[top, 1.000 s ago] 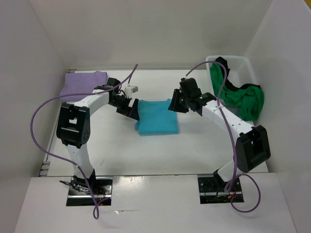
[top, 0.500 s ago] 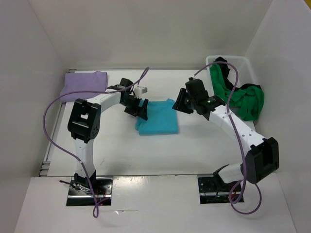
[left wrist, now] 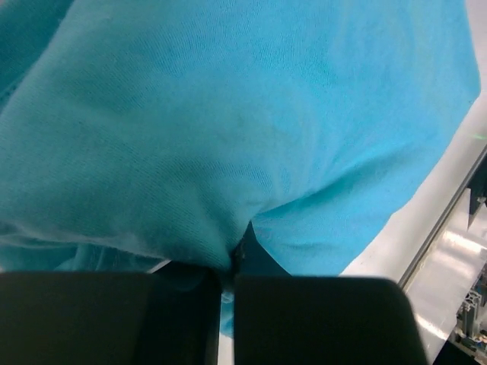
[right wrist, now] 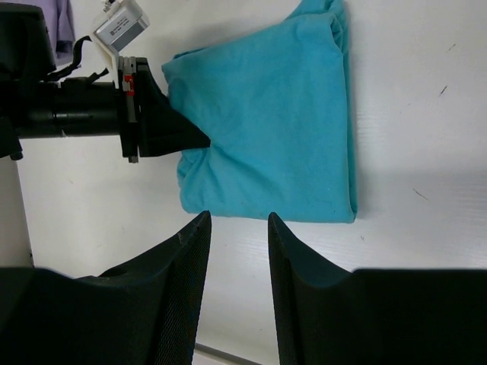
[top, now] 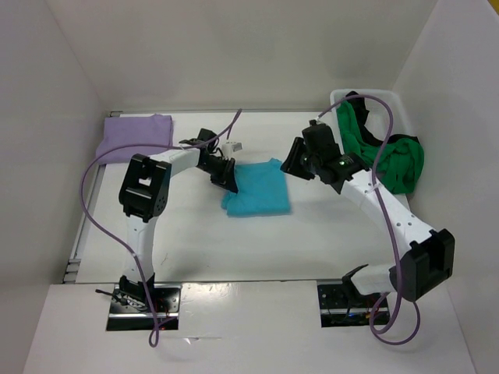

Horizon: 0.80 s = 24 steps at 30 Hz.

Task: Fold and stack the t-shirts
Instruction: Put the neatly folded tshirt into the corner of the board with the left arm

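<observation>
My left gripper rises next, carries the turquoise t-shirt onto the lavender t-shirt (top: 137, 134) and releases it. It goes there since that lies outward, to the gripper's left in the top view.
A folded turquoise t-shirt (top: 259, 189) (right wrist: 274, 137) lies mid-table. My left gripper (top: 227, 178) (left wrist: 227, 275) is shut on its left edge, the cloth (left wrist: 228, 114) bunching into the pinch; the right wrist view shows that gripper (right wrist: 194, 141) too. My right gripper (top: 293, 165) (right wrist: 237, 217) hangs open and holds nothing, above the table by the shirt's right side. A folded lavender t-shirt (top: 137, 134) sits at the back left. A green t-shirt (top: 394, 162) spills over the bin, with a black one (top: 373, 140) draped across it.
The white plastic bin (top: 395, 101) stands at the back right against the wall. White walls close the table on the left, back and right. A metal rail (top: 82, 234) runs along the table's left edge.
My left gripper has moved right onto the turquoise shirt's left edge and gone from open to shut on it. The right arm has drifted slightly right, its jaws opening wider.
</observation>
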Tool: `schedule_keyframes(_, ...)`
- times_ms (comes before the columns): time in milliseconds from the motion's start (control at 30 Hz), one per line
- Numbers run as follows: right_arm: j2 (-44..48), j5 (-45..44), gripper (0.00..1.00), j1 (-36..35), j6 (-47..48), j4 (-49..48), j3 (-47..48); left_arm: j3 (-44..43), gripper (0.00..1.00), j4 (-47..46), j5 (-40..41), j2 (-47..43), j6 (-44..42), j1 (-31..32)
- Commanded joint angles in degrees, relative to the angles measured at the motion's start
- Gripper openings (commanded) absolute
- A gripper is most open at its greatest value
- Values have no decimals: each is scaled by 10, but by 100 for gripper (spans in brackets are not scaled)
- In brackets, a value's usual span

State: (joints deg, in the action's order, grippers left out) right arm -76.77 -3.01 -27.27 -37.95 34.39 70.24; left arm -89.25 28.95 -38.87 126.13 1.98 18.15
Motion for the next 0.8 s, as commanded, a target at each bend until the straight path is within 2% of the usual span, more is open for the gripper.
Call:
schedule_keyframes(0, 29, -17, 42, 3, -4, 11, 26, 27, 0, 37, 79, 49, -30, -11)
schedule_keyframes(67, 29, -17, 42, 8, -4, 11, 31, 10, 0, 45, 85, 25, -45, -27)
schedule_keyframes(133, 29, -23, 42, 15, -4, 11, 32, -20, 0, 45, 134, -5, -79, -39)
schedule_keyframes(200, 29, -23, 42, 15, 3, 11, 39, -27, 0, 15, 206, -56, -124, -46)
schedule_keyframes(233, 22, -23, 42, 20, 3, 11, 45, -33, 0, 7, 277, -69, -144, -46)
schedule_keyframes(267, 15, -23, 42, 20, 9, 11, 52, -41, 0, 1, 309, -78, -160, -46)
schedule_keyframes(333, 8, -23, 42, 26, 10, 11, 59, -59, 0, 1, 401, -84, -201, -46)
schedule_keyframes(467, -5, -17, 42, 26, 20, 11, 75, -94, 0, -28, 532, -64, -252, -46)
schedule_keyframes(667, -12, -17, 42, 26, 20, 16, 81, -122, 0, -85, 645, -48, -315, -59)
schedule_keyframes(767, -12, -17, 42, 26, 20, 22, 76, -155, 0, -90, 657, -37, -335, -79)
